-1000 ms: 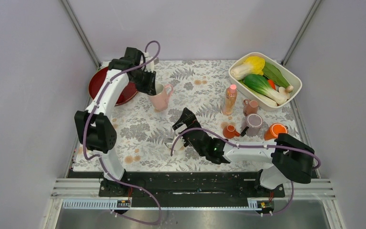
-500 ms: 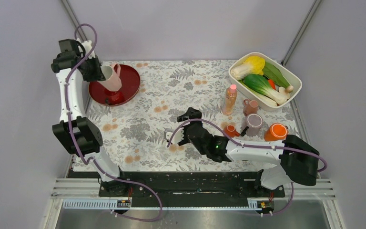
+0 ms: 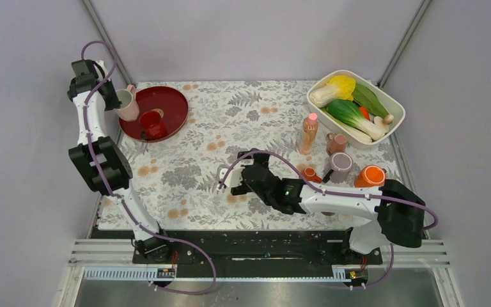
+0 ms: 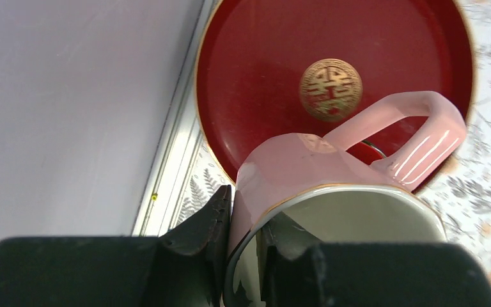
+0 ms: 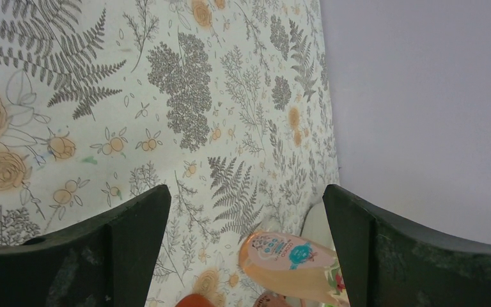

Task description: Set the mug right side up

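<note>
My left gripper goes down toward the bare tray bottom (image 3: 133,125) (image 4: 262,118) beside the red cup next and releases the mug's rim, since the mug's opening faces up.
The pale pink mug (image 3: 126,103) hangs in the air at the far left, over the left rim of the red tray (image 3: 172,109). My left gripper (image 3: 114,99) is shut on its rim: in the left wrist view one finger (image 4: 212,220) presses the outside wall and the other sits inside the whitish bowl of the mug (image 4: 332,185). Its handle points away from the gripper. My right gripper (image 3: 238,177) is open and empty, low over the tablecloth at mid-table; its fingers (image 5: 134,224) frame bare cloth.
A glossy red cup (image 3: 152,123) stands on the red tray. At the right stand a peach bottle (image 3: 309,131), a mauve mug (image 3: 339,166), small orange cups (image 3: 369,174) and a white tub of vegetables (image 3: 356,105). The left wall is close to the left arm.
My left arm has carried the pink mug from mid-table leftward, over the red tray to its left rim. My right gripper has shifted slightly left, staying open.
</note>
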Controlling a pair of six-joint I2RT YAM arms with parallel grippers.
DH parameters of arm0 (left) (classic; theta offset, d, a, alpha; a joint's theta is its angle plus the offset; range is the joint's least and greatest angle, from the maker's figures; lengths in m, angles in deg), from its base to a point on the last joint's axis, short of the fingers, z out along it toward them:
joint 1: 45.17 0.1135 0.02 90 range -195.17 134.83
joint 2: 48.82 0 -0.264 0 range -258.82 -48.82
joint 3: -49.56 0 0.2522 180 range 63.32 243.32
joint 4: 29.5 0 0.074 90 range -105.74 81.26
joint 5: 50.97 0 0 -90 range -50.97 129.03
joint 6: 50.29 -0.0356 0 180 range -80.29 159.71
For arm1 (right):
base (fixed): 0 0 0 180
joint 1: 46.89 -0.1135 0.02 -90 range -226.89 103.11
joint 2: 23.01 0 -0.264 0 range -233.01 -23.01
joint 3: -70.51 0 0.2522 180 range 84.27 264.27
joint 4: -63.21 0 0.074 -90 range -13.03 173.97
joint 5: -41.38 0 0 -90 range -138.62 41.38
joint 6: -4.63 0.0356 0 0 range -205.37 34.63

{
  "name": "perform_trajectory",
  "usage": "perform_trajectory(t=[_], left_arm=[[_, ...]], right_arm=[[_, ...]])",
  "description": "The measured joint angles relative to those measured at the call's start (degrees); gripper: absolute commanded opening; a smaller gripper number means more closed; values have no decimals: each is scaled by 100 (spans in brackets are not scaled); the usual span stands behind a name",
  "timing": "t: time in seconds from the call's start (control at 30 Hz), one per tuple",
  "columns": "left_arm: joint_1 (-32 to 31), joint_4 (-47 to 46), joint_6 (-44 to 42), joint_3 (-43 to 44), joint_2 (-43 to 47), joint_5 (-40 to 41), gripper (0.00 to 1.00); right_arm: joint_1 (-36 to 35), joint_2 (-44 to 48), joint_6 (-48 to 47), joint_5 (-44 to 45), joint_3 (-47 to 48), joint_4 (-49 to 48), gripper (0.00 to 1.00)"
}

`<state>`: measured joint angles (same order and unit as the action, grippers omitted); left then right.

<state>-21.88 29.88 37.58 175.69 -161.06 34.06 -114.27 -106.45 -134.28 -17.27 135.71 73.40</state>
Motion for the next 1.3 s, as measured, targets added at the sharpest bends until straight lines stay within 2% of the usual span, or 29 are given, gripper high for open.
perform_trajectory(t=[0.4, 1.0, 1.1, 1.2, 1.3], left_arm=[[164, -385, 271, 365, -1355, 212, 0], [166, -920, 417, 195, -1738, 201, 1], [173, -920, 417, 166, -1742, 197, 5], [179, -933, 415, 160, -1759, 201, 16], [186, -933, 417, 160, -1762, 197, 31]], right_arm=[[-111, -68, 1185, -17, 581, 710, 99], [-229, -85, 1388, 111, 990, 1467, 99], [-232, -85, 1410, 160, 1038, 1486, 100], [-234, -85, 1475, 227, 1040, 1547, 99], [-234, -107, 1604, 361, 1073, 1646, 99]])
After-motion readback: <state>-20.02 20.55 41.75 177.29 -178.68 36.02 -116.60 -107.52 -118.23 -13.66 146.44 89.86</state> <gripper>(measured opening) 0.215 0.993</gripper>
